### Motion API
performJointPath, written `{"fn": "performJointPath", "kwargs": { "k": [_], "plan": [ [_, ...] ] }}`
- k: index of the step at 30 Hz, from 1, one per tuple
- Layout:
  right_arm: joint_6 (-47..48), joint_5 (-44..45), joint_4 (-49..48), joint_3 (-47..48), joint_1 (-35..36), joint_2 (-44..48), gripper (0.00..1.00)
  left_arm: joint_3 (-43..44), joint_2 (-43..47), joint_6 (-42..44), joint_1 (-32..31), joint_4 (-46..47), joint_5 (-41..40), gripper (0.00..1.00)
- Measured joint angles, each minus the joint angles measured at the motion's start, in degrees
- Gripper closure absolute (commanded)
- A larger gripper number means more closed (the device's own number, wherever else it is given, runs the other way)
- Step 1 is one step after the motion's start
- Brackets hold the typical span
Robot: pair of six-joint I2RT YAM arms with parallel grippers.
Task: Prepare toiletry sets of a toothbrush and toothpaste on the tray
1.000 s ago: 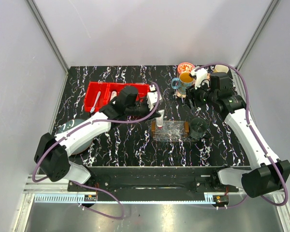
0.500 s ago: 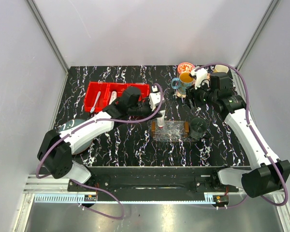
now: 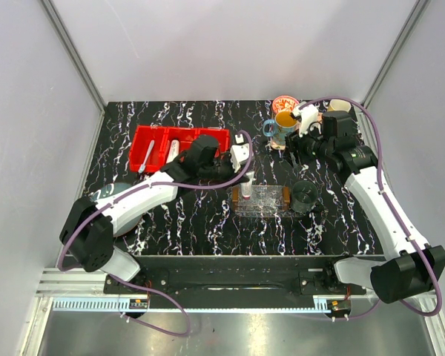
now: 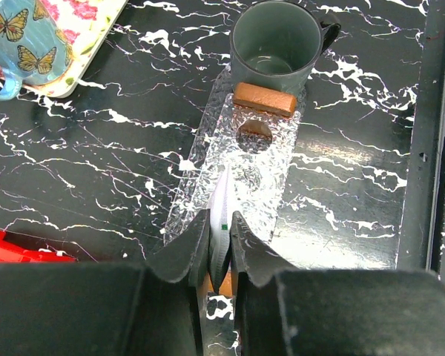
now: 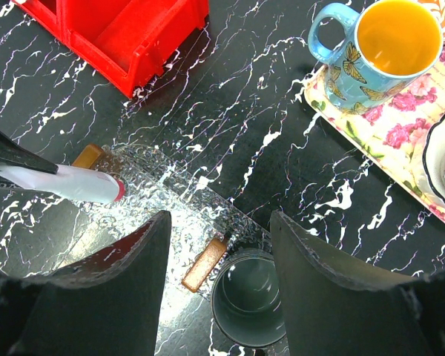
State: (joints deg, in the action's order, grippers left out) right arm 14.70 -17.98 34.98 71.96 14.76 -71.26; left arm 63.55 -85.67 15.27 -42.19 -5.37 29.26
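Note:
I should next lower the white toothpaste tube with my left gripper onto the clear tray's bare end (image 3: 253,202) (image 4: 246,200) by the red bins and release it, since that end is below the gripper.
My left gripper (image 3: 242,170) is shut on a white toothpaste tube (image 3: 248,180) and holds it above the left end of the clear tray (image 3: 271,199). In the left wrist view the tube (image 4: 224,200) stands pinched between my fingers (image 4: 196,237), pointing along the tray (image 4: 259,167). The right wrist view shows the tube (image 5: 63,182) with its red cap over the tray (image 5: 174,196). My right gripper (image 3: 300,148) is open and empty, above and behind the tray's right end. A pale toothbrush (image 3: 149,156) and a second tube (image 3: 174,148) lie in the red bins (image 3: 211,136).
A dark grey mug (image 3: 305,194) stands against the tray's right end, also in the left wrist view (image 4: 274,41) and the right wrist view (image 5: 252,304). A floral tray (image 5: 400,133) with a butterfly mug (image 5: 386,44) sits at the back right.
My left gripper has moved a little to the right with the tube, over the tray's left end. The right arm has not moved.

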Motion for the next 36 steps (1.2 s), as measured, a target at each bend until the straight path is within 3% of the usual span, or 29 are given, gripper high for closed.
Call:
{"fn": "performJointPath", "kwargs": {
  "k": [36],
  "plan": [
    [0.0, 0.0, 0.0, -0.9, -0.2, 0.0, 0.38, -1.2, -2.7, 0.5, -0.5, 2.4, -0.4, 1.00]
  ]
}}
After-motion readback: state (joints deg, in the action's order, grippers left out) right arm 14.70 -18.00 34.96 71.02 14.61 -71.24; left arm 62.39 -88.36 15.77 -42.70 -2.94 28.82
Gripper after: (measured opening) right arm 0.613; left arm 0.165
